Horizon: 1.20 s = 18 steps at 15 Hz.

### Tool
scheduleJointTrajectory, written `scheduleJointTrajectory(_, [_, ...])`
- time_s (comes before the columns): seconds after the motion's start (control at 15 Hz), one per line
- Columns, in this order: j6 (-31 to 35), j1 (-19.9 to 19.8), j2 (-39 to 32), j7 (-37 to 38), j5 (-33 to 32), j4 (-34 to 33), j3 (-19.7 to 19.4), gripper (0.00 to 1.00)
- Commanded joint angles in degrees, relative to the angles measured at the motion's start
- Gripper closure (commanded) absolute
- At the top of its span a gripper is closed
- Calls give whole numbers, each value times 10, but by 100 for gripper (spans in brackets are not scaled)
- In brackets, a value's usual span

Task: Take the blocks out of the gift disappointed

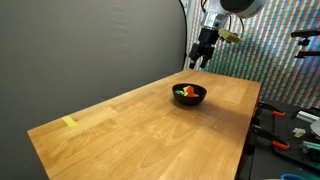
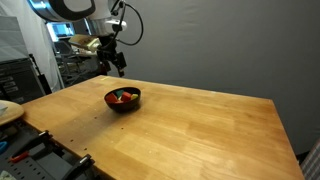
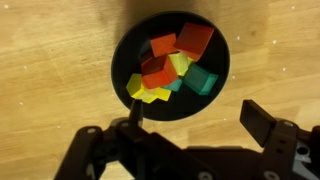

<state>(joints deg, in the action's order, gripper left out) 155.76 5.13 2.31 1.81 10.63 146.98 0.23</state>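
My gripper moves down and outward into the black bowl next, its open fingers going around the middle red block (image 1: 190,91) (image 3: 158,71). That block sits on top of the others.
A small round black bowl (image 1: 190,95) (image 2: 123,99) (image 3: 128,50) stands on the wooden table in both exterior views. It holds several small blocks: red and orange ones (image 3: 160,70), yellow ones (image 3: 148,92) and green ones (image 3: 201,80). My gripper (image 1: 202,57) (image 2: 114,64) hangs in the air well above the bowl. In the wrist view the gripper (image 3: 195,118) is open with nothing between its fingers, and the bowl lies straight below, just past the fingertips (image 3: 262,120).
The wooden table (image 1: 150,130) (image 2: 200,130) stretches wide around the bowl. A flat yellow tape strip (image 1: 69,122) lies near one far corner. Tools and clutter (image 1: 295,125) sit on a bench beyond the table edge, and a dark backdrop stands behind.
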Motion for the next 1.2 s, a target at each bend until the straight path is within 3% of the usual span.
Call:
scheduleJointTrajectory(0.0, [43,-9,-84,8,9,-47,9,0])
scheduleJointTrajectory(0.4, [79,-19,-180,29,14,-106,12,0])
scheduleJointTrajectory(0.87, [61,-39,-210,61,23,-112,10,0])
scheduleJointTrajectory(1.0, [59,-47,-213,61,35,-113,18,26])
scheduleJointTrajectory(1.13, [58,-55,-214,59,55,-115,28,42])
